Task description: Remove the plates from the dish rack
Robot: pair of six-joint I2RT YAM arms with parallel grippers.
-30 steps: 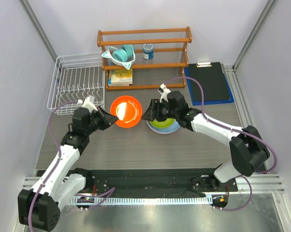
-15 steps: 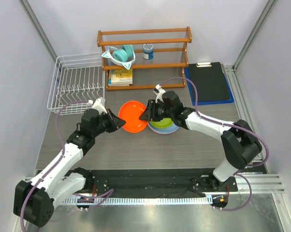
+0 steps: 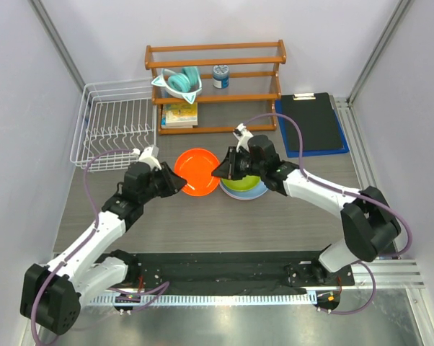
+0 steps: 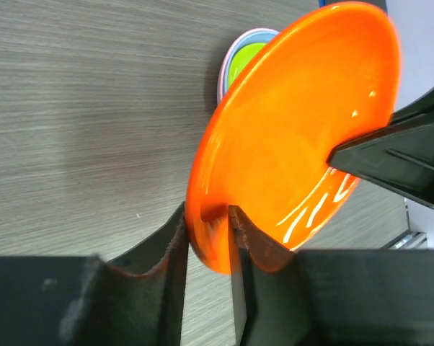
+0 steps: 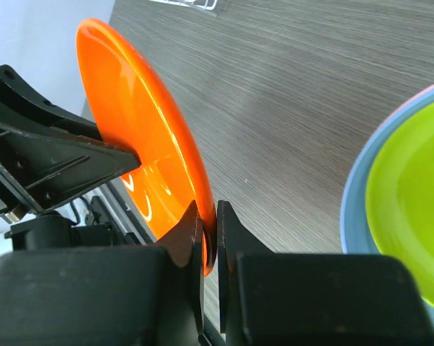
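The orange plate goes to the right in the top view next with my right gripper, then down onto the lime green plate [image 3: 241,182] [image 5: 427,205].
The orange plate [image 3: 197,171] hangs tilted above the table between my two grippers. My right gripper [image 3: 218,173] is shut on its right rim; in the right wrist view its fingers [image 5: 208,209] pinch the plate's edge [image 5: 130,122]. My left gripper [image 3: 179,182] straddles the opposite rim [image 4: 296,130], its jaws [image 4: 206,213] slightly apart and loose around the edge. To the right, a lime green plate [image 3: 243,183] lies on a light blue one [image 3: 254,193], with a pink rim [image 4: 224,66] beneath. The white dish rack [image 3: 114,133] at the left holds no plates.
An orange-brown wooden shelf [image 3: 215,86] stands at the back with a teal eared bowl [image 3: 179,81], a small can [image 3: 220,76] and books [image 3: 179,115]. A black clipboard on a blue pad [image 3: 314,122] lies at the back right.
The left arm carried the orange plate rightward to the right gripper. The right gripper closed on its rim, and the left jaws have loosened.
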